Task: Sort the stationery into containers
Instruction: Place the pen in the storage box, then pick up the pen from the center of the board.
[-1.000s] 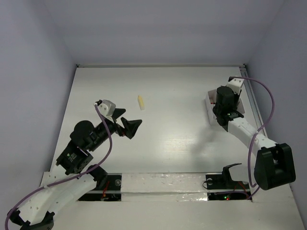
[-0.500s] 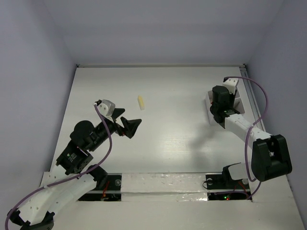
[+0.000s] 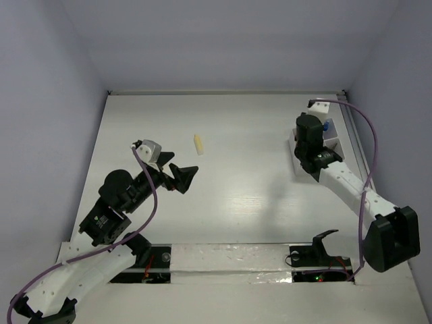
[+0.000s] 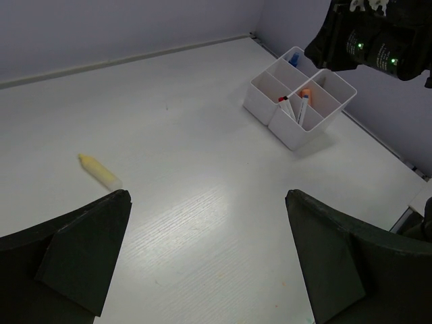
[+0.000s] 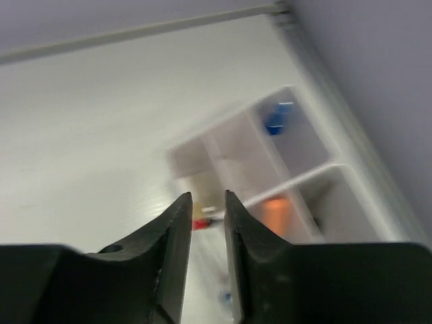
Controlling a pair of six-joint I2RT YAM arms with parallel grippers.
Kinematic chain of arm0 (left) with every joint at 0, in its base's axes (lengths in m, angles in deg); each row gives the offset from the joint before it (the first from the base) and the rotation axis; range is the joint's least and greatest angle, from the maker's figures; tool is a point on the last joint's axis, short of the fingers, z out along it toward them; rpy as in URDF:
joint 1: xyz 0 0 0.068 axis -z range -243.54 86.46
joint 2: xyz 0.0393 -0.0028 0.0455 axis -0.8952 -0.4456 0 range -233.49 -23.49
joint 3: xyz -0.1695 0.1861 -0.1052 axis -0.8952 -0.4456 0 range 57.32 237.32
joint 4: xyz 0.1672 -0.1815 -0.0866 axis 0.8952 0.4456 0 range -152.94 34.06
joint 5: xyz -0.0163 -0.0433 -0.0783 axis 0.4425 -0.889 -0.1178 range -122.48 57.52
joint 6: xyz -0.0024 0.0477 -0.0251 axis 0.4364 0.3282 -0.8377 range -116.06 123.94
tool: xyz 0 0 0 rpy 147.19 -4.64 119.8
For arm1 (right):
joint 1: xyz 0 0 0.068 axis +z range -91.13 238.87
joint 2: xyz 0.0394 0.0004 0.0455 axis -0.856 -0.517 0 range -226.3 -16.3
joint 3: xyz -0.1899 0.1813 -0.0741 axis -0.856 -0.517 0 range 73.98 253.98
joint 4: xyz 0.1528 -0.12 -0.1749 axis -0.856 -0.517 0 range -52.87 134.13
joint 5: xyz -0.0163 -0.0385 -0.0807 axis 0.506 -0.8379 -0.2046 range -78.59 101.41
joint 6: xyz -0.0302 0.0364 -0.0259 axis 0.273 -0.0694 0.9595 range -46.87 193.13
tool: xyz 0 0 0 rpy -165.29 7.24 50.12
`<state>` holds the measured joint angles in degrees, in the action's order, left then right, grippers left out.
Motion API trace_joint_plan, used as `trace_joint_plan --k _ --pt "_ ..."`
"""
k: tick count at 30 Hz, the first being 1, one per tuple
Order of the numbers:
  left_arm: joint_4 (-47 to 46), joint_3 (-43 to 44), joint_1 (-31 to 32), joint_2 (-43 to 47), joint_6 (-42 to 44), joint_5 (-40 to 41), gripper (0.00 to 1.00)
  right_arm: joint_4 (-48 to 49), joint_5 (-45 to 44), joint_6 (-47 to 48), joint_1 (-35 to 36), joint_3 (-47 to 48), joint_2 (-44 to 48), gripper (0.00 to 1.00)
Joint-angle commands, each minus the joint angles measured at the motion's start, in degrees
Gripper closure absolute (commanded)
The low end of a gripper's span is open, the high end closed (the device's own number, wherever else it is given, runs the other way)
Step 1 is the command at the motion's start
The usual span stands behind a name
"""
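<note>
My left gripper moves outward next and closes on the blunt pale end of the cream stick [image 3: 198, 144], which lies outward of its open fingers.
A cream stick [image 3: 198, 144] lies alone on the white table, far of my left gripper [image 3: 183, 177]. The left gripper is wide open and empty. In the left wrist view the stick [image 4: 99, 171] lies ahead to the left of the gripper [image 4: 208, 199]. The white divided organizer [image 4: 291, 133] stands at the far right and holds a red-capped pen [image 4: 284, 102], an orange-tipped crayon [image 4: 305, 95] and a blue item [image 4: 294, 59]. My right gripper [image 5: 206, 196] hovers over the organizer [image 5: 304, 179], its jaws a narrow gap apart with nothing between them. The view is blurred.
The right arm [image 3: 337, 177] covers most of the organizer [image 3: 333, 140] from above. A raised rail [image 3: 356, 145] runs along the table's right edge beside the box. Purple walls enclose the table on three sides.
The right wrist has swung toward the far side over the organizer, uncovering a blue item in it. The left arm and the cream stick have not moved.
</note>
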<state>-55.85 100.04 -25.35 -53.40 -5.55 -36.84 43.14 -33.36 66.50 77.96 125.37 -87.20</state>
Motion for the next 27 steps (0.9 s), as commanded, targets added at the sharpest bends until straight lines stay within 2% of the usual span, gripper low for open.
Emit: trace_joint_plan --k 1,2,3,4,5,7,9,11,12,14,15,18,21,27 --pt "-1.99 0.26 0.3 -0.41 0.18 1.81 0.01 -2.78 12.05 -5.65 6.54 6.5 -3.17 0.72" --pt "-1.99 0.26 0.3 -0.85 0.09 2.59 0.01 -3.05 16.78 -6.45 8.14 7.83 -5.29 0.8" --pt "-2.17 0.17 -0.22 -1.11 -0.17 2.86 0.01 -3.14 18.83 -7.07 9.72 9.32 -7.57 0.95" --pt "-2.26 -0.18 -0.23 -1.55 -0.35 2.87 0.01 -3.05 20.33 -7.77 11.3 12.9 -12.81 1.0" --pt "-2.26 -0.18 -0.75 -2.77 -0.43 2.52 0.01 -2.79 20.78 -7.78 14.71 14.77 -15.74 1.0" --pt "-1.56 0.35 -1.28 -4.27 -0.61 2.51 0.01 -2.43 21.65 -7.52 17.11 19.07 -21.36 1.0" --pt "-1.47 0.26 -2.51 -5.59 -0.79 3.21 0.01 -3.84 26.2 -8.48 18.69 26.45 -29.36 0.99" --pt "-1.38 0.26 -4.08 -6.03 -1.22 3.83 0.01 -4.19 29.63 -9.54 19.31 32.94 -35.94 0.87" --pt "-1.47 0.26 -4.7 -6.12 -1.4 3.83 0.01 -4.45 31.14 -9.8 19.32 35.24 -37.98 0.73" --pt "-1.47 0.17 -7.07 -6.65 -2.01 3.83 0.01 -4.37 33.08 -10.59 19.32 39.11 -41.94 0.62" --pt "-1.55 0.17 -7.95 -7.09 -2.19 3.49 0.01 -4.45 34.82 -10.77 19.84 42.61 -45.87 0.49" --pt "-1.73 0.17 -10.85 -8.41 -2.72 1.9 0.01 -8.66 37.47 -10.59 19.84 51.39 -53.79 0.35" --pt "-1.91 0.26 -12.17 -9.28 -2.89 1.9 0.01 -12.09 38.26 -9.54 20.55 56.78 -58.2 0.28" --pt "-2.08 0.35 -13.32 -10.78 -2.54 1.99 0.01 -15.08 40.29 -9.28 21.69 64.34 -65.5 0.28"
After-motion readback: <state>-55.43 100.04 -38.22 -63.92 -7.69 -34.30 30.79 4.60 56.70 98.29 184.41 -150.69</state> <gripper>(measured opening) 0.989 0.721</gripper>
